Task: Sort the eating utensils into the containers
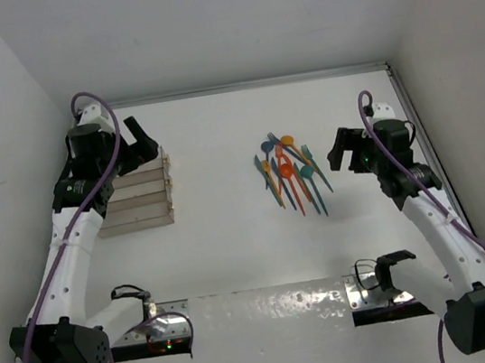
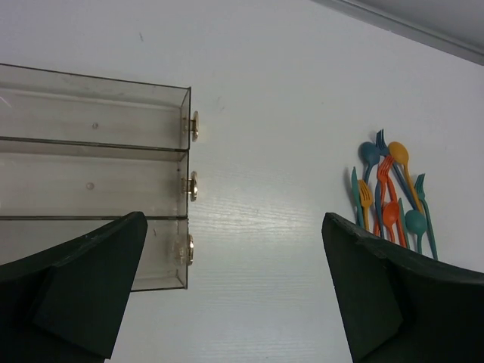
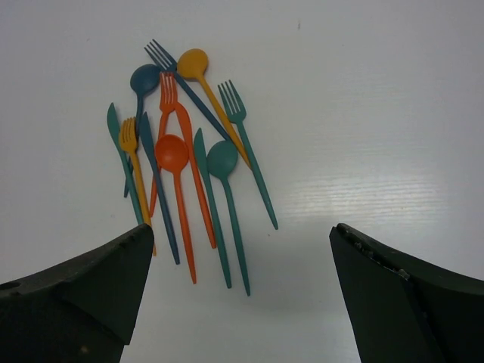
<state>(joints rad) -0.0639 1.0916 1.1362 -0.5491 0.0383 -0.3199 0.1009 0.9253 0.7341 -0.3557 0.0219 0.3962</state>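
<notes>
The end of the teal spoon's handle point(image 1: 318, 196) point(image 3: 237, 231) sticks out past its neighbours. My right gripper should move down and to the left in the top view onto the handle before it grabs.
The eating utensils point(image 1: 291, 174) lie in one loose pile on the white table, right of centre: several orange, blue and teal forks, spoons and knives, handles fanned toward me. The containers point(image 1: 139, 200), a block of narrow clear bins, stand at the left. My left gripper point(image 1: 142, 143) is open and empty, hovering at the bins' far right corner. In the left wrist view point(image 2: 234, 291) the bins point(image 2: 98, 141) look empty and the pile point(image 2: 390, 198) lies far right. My right gripper point(image 1: 340, 150) is open and empty just right of the pile. In the right wrist view point(image 3: 242, 295) the utensils point(image 3: 185, 162) lie ahead-left.
White walls close the table on the left, back and right. A metal rail point(image 1: 271, 310) with the arm bases runs along the near edge. Bare white tabletop lies between the bins and the pile.
</notes>
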